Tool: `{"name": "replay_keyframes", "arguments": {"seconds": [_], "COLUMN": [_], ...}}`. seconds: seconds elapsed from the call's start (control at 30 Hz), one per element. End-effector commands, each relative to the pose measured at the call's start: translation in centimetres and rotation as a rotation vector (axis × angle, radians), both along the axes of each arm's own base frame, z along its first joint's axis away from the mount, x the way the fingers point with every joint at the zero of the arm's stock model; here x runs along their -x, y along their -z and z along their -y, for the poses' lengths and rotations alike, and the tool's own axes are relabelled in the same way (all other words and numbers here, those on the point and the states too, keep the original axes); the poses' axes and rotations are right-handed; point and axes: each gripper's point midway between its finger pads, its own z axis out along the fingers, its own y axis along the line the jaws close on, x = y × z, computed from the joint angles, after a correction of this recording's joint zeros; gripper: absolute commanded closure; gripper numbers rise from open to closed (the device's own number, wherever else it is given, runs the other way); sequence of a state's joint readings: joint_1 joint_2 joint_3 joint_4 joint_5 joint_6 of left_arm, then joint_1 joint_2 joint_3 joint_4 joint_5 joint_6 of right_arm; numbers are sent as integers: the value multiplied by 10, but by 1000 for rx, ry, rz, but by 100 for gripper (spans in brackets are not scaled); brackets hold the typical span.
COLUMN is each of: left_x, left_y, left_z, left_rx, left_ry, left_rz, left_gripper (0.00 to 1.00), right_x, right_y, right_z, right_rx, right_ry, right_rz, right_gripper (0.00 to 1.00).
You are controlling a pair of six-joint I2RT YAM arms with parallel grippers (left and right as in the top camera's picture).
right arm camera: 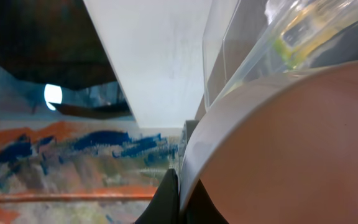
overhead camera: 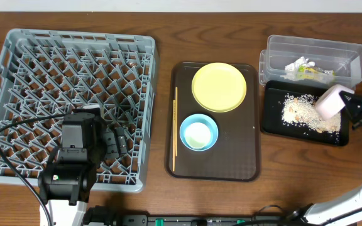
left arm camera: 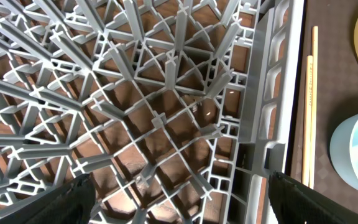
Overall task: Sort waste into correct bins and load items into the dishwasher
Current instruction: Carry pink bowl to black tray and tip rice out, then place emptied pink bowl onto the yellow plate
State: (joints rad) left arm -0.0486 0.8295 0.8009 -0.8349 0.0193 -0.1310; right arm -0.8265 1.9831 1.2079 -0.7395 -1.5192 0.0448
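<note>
My right gripper will next carry the emptied bowl, turned upright, onto the yellow plate (overhead camera: 219, 86) to the gripper's left in the overhead view. Then it will let go of the bowl's rim.
My right gripper (overhead camera: 349, 107) is shut on the rim of the pink bowl (overhead camera: 330, 100), which hangs tilted over the black tray bin (overhead camera: 270, 120) holding beige crumbs (overhead camera: 297, 108). In the right wrist view my gripper (right arm camera: 180, 190) pinches the bowl (right arm camera: 291, 143) by its edge. The clear tub bin (overhead camera: 281, 50) holds white tissue (overhead camera: 296, 64) and a green wrapper (overhead camera: 311, 73). The left gripper (overhead camera: 115, 143) hovers open over the grey dishwasher rack (overhead camera: 74, 39), nothing between its fingers (left arm camera: 73, 196). The yellow plate (overhead camera: 219, 86), blue bowl (overhead camera: 187, 122) and chopsticks (overhead camera: 175, 129) lie on the brown tray (overhead camera: 247, 144).
A pale round piece (overhead camera: 198, 135) sits inside the blue bowl. The rack's upright pegs (left arm camera: 166, 68) stand right under the left gripper (left arm camera: 179, 186), and its right wall (left arm camera: 272, 93) runs beside the chopsticks (left arm camera: 309, 106). The clear tub (right arm camera: 241, 50) is close behind the held bowl.
</note>
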Motion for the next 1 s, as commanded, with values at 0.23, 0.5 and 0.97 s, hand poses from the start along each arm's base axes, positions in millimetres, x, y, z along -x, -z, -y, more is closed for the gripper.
{"name": "replay_keyframes", "arguments": {"seconds": [0.23, 0.5, 0.97], "left_x": [2, 2, 2], "left_y": [-3, -3, -3], "left_z": [0, 0, 0], "left_rx": [-2, -2, -2], "left_ry": [-4, -4, -4], "left_rz": [-4, -4, -4], "left_gripper": [9, 9, 9], "right_x": [-19, -18, -10], "right_y": [-9, -3, -24], "right_z": [-70, -135, -230], "right_rx": [-41, -45, 490], "right_ry": [-190, -349, -598], "right_rz": [16, -58, 171], "right_gripper": [99, 99, 99]}}
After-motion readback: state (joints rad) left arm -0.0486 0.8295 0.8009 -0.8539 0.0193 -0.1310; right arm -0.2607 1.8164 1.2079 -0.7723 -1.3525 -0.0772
